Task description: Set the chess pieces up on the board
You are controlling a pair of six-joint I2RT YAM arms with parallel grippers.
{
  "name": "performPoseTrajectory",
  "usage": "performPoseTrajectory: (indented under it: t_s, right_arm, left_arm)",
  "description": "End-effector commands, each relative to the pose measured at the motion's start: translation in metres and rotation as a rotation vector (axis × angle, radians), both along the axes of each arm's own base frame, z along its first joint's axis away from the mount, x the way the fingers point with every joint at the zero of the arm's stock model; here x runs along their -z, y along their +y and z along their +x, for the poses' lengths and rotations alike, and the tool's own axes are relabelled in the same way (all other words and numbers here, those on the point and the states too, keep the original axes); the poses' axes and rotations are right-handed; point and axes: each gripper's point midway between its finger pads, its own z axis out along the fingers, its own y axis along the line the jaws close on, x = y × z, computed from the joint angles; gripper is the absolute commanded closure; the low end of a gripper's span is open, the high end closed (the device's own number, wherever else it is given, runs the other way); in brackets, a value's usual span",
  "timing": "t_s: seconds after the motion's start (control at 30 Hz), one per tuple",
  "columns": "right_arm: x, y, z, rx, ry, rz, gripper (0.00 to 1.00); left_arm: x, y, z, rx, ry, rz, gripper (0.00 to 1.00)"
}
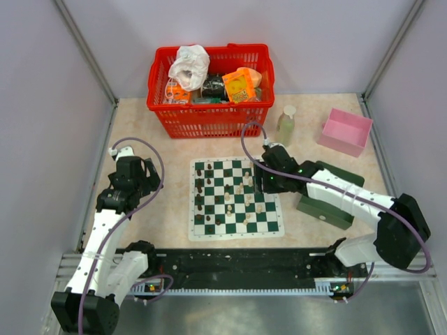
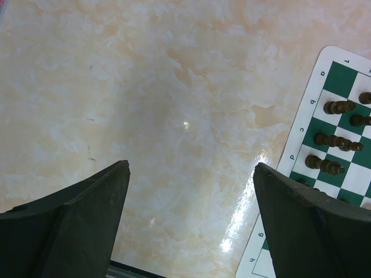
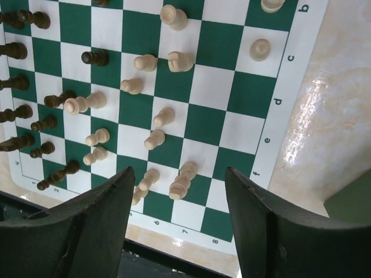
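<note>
My right gripper sweeps leftward in the top view next and comes down onto the head of a tall cream piece (image 1: 227, 197) standing among dark pieces below.
The green and white board (image 1: 274, 225) lies mid-table. Dark brown pieces (image 1: 201, 201) stand along its left side; cream pieces (image 1: 246, 185) are scattered over its middle and right. My right gripper (image 1: 260, 183) hovers open and empty over the board's right part. In the right wrist view, cream pieces (image 3: 181, 181) stand between and just beyond its fingers (image 3: 110, 202), with dark pieces (image 3: 17, 51) at the left of the board (image 3: 280, 98). My left gripper (image 1: 140, 171) is open and empty over bare table left of the board. Its wrist view shows the board's edge (image 2: 301, 145) and dark pieces (image 2: 336, 142).
A red basket (image 1: 209, 118) of packets stands at the back. A pale bottle (image 1: 286, 125) and a pink box (image 1: 344, 131) sit back right. A dark green box (image 1: 325, 209) lies under my right arm, right of the board.
</note>
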Motion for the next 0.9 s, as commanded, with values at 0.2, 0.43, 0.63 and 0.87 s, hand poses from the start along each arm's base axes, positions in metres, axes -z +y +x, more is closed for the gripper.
performPoseTrajectory:
  t_s: [0.2, 0.43, 0.63, 0.87]
  right_arm:
    - [-0.024, 0.056, 0.021, -0.128, -0.046, 0.031, 0.42]
    - [-0.009, 0.118, 0.019, -0.25, -0.032, 0.014, 0.45]
    - [0.011, 0.137, 0.013, -0.257, -0.02, -0.041, 0.49]
    - [0.025, 0.132, 0.014, -0.238, -0.011, -0.091, 0.51]
  left_arm:
    - [-0.007, -0.001, 0.007, 0.003, -0.048, -0.006, 0.07]
    - [-0.009, -0.001, 0.007, 0.001, -0.053, -0.005, 0.07]
    - [-0.009, 0.0, 0.006, -0.001, -0.054, -0.003, 0.07]
    - [-0.011, 0.0, 0.006, -0.004, -0.062, -0.001, 0.07]
